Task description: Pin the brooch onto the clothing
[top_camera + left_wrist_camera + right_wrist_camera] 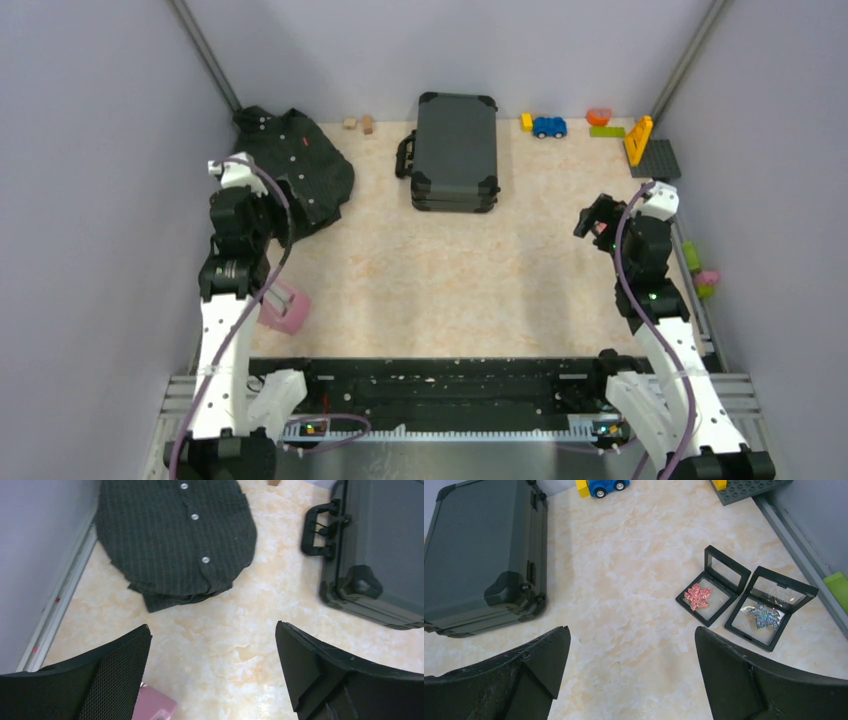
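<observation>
Next, my left gripper moves outward and down onto the clothing's near buttoned edge (321,200) (207,571), since that edge lies outward of and below my open fingers.
The clothing (300,165) is a black pinstriped shirt with white buttons, bunched at the back left; in the left wrist view the clothing (175,535) lies ahead of my fingers. My left gripper (212,630) is open above bare table, short of the shirt. Two open black boxes lie on the right: one holds a pink leaf brooch (698,596), the other a blue-silver leaf brooch (764,615). My right gripper (631,630) is open and empty above the table, left of and nearer than the boxes. In the top view the right gripper (597,218) hangs at mid right.
A dark grey suitcase (455,150) lies at the back centre, between both arms. A pink object (285,308) sits by the left arm. A blue toy car (549,127), coloured blocks and a grey baseplate (656,158) line the back right. Grey walls close both sides.
</observation>
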